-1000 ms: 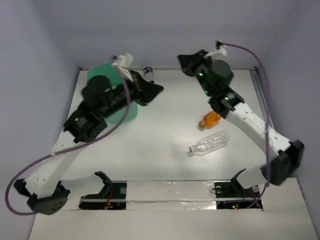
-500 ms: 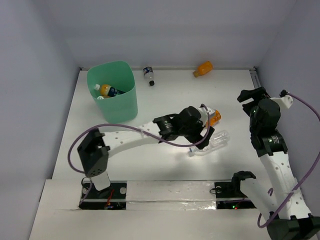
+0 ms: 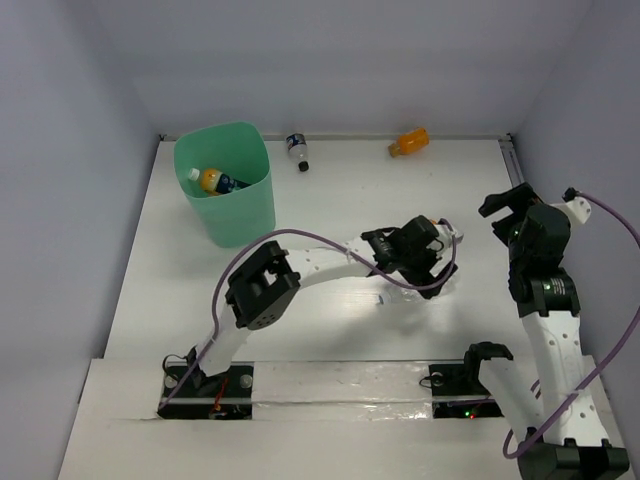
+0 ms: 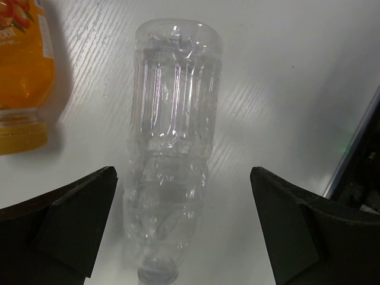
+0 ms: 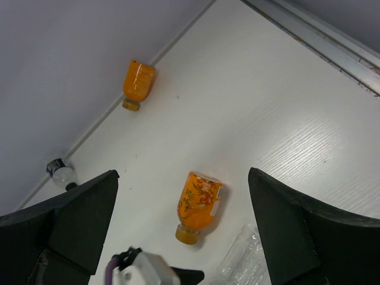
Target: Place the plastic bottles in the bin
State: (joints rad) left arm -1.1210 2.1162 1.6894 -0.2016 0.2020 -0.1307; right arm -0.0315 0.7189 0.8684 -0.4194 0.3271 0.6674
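Observation:
The left gripper should next go down onto the cap-side half of the clear bottle (image 3: 402,295) just below it, since its open fingers are already on both sides of the bottle's body.
My left gripper (image 3: 424,258) hangs open just above a clear plastic bottle (image 4: 172,136) that lies on the table between its fingers (image 4: 65,225), untouched, cap toward the camera. Just left of it lies an orange labelled bottle (image 4: 21,77), which also shows below my right gripper (image 5: 183,178) as a labelled orange bottle (image 5: 199,205). That right gripper (image 3: 506,205) is open, empty and raised at the right side. Another orange bottle (image 3: 410,142) and a small clear bottle with a dark cap (image 3: 297,150) lie by the back wall. The mint-green bin (image 3: 245,215) at the back left holds an orange bottle (image 3: 212,180).
The left arm (image 3: 300,270) stretches low across the table's middle, trailing a purple cable. A metal rail (image 3: 515,165) runs along the right edge. Walls close in the back and both sides.
The left arm swung from over the bin down to the clear bottle and opened. The right arm pulled back from the far wall to the right and opened; an orange bottle now lies there.

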